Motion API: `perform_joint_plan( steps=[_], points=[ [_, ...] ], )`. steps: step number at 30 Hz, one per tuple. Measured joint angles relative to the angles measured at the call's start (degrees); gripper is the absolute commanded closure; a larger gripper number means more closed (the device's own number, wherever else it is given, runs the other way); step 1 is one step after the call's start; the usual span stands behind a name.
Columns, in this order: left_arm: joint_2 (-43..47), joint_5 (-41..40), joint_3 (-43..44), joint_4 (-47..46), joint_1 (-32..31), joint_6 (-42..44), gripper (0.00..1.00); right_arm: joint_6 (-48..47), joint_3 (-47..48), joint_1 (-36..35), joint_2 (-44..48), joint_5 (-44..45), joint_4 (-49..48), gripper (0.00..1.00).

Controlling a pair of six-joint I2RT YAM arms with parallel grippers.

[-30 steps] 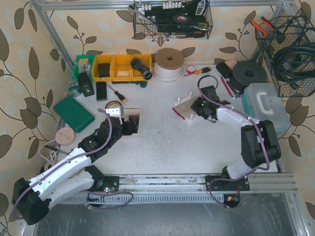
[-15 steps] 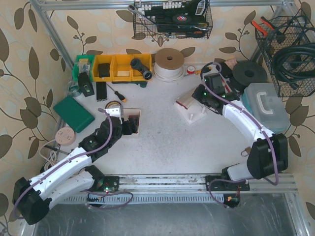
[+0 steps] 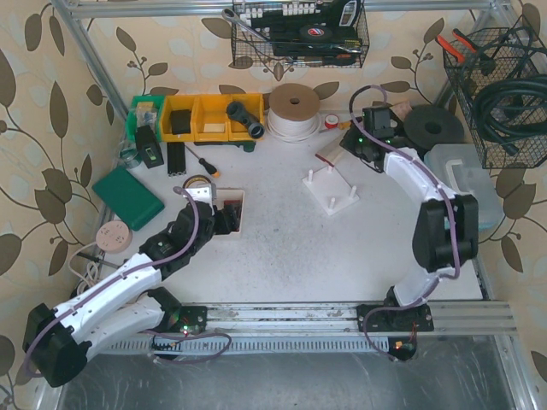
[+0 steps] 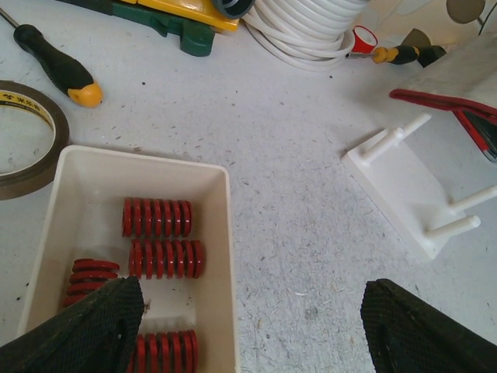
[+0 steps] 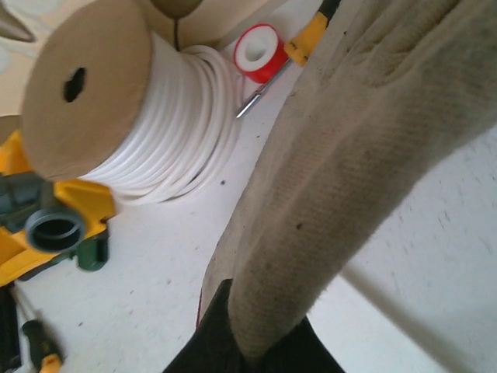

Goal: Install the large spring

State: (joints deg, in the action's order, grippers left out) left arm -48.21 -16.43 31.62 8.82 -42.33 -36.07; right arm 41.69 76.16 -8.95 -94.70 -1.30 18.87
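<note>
The tabletop by the red tape roll is farther outward than my right gripper and below it, so my right gripper will next move outward and down and let go of the glove.
Several red springs (image 4: pixel 159 217) lie in a white box (image 4: pixel 225 233), also seen from above (image 3: pixel 235 205). My left gripper (image 4: pixel 248 326) is open and empty, its left finger over the box's near end; from above it sits at the box (image 3: pixel 224 219). The white peg fixture (image 3: pixel 332 191) stands uncovered mid-table, also in the left wrist view (image 4: pixel 411 190). My right gripper (image 3: pixel 357 147) is shut on a beige work glove with red trim (image 5: pixel 334 171), held behind the fixture near the back wall (image 3: pixel 338 156).
A spool of white cord (image 3: pixel 294 109) and a red tape roll (image 3: pixel 331 121) stand at the back. A screwdriver (image 4: pixel 54 70) and a brown tape ring (image 4: pixel 23 140) lie left of the box. Yellow bins (image 3: pixel 205 115) and a clear case (image 3: pixel 461 179) border the table.
My right gripper lifted the glove off the peg fixture and carried it back and right, leaving the fixture bare. The left arm has barely moved.
</note>
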Motion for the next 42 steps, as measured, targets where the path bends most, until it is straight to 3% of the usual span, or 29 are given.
perform_joint_plan(
  steps=[5, 20, 22, 24, 27, 30, 31, 42],
  points=[
    [-3.6, 0.5, 1.7, 0.1, 0.0, 0.2, 0.2, -0.2, 4.0, 2.1, -8.5, -0.9, -2.9, 1.0],
    [-6.4, 1.6, 2.9, 0.1, 0.0, 0.7, 0.19, -0.9, 14.2, 6.5, -23.0, -2.1, -10.3, 1.0],
    [-7.4, 1.6, 3.3, 0.1, 0.0, 0.9, 0.19, -1.1, 14.9, 6.5, -24.9, -2.6, -10.1, 0.88],
    [-8.1, 1.5, 3.7, 0.0, 0.0, 1.1, 0.19, -1.1, 16.0, 6.5, -26.8, -3.3, -9.8, 0.6],
    [-8.8, 1.5, 4.3, 0.0, 0.0, 1.3, 0.19, -0.5, 16.6, 6.5, -28.4, -4.1, -10.0, 0.31],
    [-8.9, 1.5, 4.4, 0.0, 0.0, 1.3, 0.19, 0.7, 16.4, 6.5, -28.4, -4.5, -10.5, 0.24],
    [-8.9, 1.5, 4.4, 0.1, 0.0, 1.3, 0.19, 0.9, 16.4, 6.4, -28.4, -4.5, -10.8, 0.14],
    [-8.9, 1.5, 4.4, 0.0, 0.0, 1.3, 0.19, 1.3, 13.7, 5.7, -25.2, -4.1, -7.6, 0.12]
  ],
)
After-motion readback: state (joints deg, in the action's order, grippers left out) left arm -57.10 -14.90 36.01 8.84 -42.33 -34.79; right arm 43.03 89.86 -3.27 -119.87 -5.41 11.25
